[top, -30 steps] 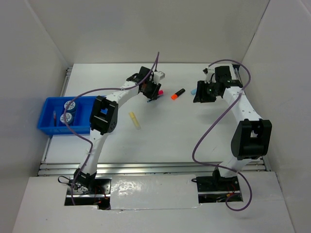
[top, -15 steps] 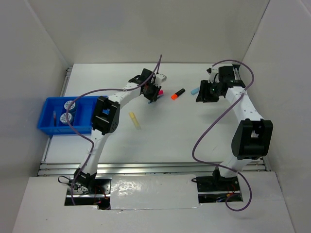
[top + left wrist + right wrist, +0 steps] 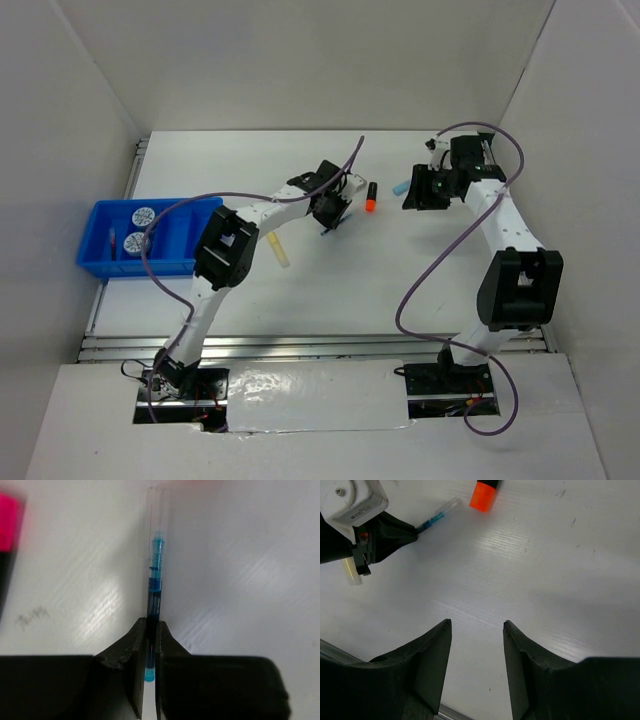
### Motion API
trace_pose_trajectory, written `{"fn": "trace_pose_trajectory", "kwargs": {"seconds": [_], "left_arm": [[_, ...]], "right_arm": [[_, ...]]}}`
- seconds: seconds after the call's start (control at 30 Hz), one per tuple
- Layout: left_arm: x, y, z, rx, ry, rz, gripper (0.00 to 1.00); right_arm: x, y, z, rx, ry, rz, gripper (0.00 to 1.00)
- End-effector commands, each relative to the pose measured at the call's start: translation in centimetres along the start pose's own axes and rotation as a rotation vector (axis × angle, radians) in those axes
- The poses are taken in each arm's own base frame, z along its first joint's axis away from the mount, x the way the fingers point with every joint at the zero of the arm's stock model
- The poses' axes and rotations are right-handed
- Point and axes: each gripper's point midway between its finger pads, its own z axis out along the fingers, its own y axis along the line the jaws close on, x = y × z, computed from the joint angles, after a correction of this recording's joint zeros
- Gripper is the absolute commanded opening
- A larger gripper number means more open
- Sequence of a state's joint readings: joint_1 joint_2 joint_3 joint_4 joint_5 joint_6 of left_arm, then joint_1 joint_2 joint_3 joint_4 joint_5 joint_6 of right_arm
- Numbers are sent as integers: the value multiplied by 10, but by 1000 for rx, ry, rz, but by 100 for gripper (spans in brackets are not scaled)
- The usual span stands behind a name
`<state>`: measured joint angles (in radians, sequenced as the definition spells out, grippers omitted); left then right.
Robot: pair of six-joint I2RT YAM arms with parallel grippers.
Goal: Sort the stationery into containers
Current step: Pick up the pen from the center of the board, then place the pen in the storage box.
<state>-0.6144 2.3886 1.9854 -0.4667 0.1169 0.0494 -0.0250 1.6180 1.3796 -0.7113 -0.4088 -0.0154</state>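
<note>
My left gripper will next lift the pen over the blue tray [image 3: 178,222], then lower it into the slot beyond its rolls, as a red pen lies there.
My left gripper [image 3: 329,213] is shut on a thin pen with blue ink [image 3: 156,570], clamped between its fingertips [image 3: 151,624] just above the table. The pen also shows in the right wrist view [image 3: 437,517]. A pink marker [image 3: 10,522] lies beside it. An orange-black marker [image 3: 370,196] and a light blue marker [image 3: 398,187] lie right of it. A pale yellow marker [image 3: 277,249] lies to its left. My right gripper [image 3: 420,190] is open and empty above the table [image 3: 476,622]. The blue tray [image 3: 178,222] holds two round rolls [image 3: 143,214].
White walls enclose the table on three sides. A metal rail [image 3: 300,347] runs along the near edge. Purple cables loop off both arms. The tray stands at the far left edge of the table.
My left gripper has moved right and a little nearer with the pen in it. The orange-black marker has turned more upright in the view. The right arm has barely moved.
</note>
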Motion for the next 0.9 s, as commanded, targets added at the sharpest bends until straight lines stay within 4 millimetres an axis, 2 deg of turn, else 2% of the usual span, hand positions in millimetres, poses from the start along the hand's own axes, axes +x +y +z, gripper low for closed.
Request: {"fn": "trace_pose_trajectory", "kwargs": {"seconds": [0.0,0.03,0.1,0.13,0.17,0.2,0.23,0.3,0.33,0.37,0.4,0.43,0.47,0.5,0.53,0.57,0.6,0.63,0.67,0.7,0.77,0.8,0.87], "left_arm": [[31,-5,-32,-12,96,-113,0],[23,-5,-41,-14,75,-116,0],[20,-7,-54,10,51,-137,0],[1,-4,-78,21,-21,-147,0],[4,-6,-85,39,-32,-159,0],[0,-7,-97,55,-64,-167,0],[-20,-7,-132,80,-148,-173,0],[-18,-1,-157,77,-191,-206,0],[-26,14,-191,75,-256,-255,0],[-16,25,-204,73,-254,-305,0],[-16,38,-229,63,-291,-353,0],[-4,73,-251,53,-321,-426,0],[12,87,-262,41,-306,-472,0],[20,104,-285,4,-337,-478,0],[49,146,-311,-67,-345,-560,0],[55,160,-324,-103,-367,-557,0],[74,171,-341,-148,-345,-543,0],[101,196,-358,-227,-327,-567,0],[116,205,-367,-267,-309,-576,0],[139,216,-382,-321,-290,-580,0],[168,225,-388,-382,-242,-588,0],[182,235,-401,-439,-243,-564,0],[207,244,-405,-516,-184,-573,0]], "right_arm": [[-10,15,-24,-29,-67,-14,53],[-11,15,-23,-29,-70,-16,53],[-11,18,-27,-35,-81,-22,53],[-13,19,-30,-37,-93,-27,52],[-11,20,-30,-40,-92,-26,53],[-10,21,-30,-42,-91,-27,53],[-12,23,-34,-46,-105,-34,53],[-9,24,-34,-51,-100,-34,52],[-8,27,-36,-56,-103,-38,52],[-3,27,-34,-60,-93,-34,52],[-2,27,-33,-63,-91,-35,52],[-1,29,-35,-64,-94,-38,53],[3,30,-33,-70,-88,-38,53],[2,32,-34,-74,-95,-44,53],[6,32,-32,-73,-86,-44,52],[7,32,-31,-76,-83,-44,52],[7,32,-30,-76,-86,-45,53],[10,29,-28,-68,-78,-40,53],[10,27,-27,-59,-80,-45,53],[11,36,-23,-72,-74,-66,52],[14,38,-19,-77,-65,-68,53],[15,40,-18,-84,-61,-69,53],[15,42,-17,-87,-59,-74,52]]}}
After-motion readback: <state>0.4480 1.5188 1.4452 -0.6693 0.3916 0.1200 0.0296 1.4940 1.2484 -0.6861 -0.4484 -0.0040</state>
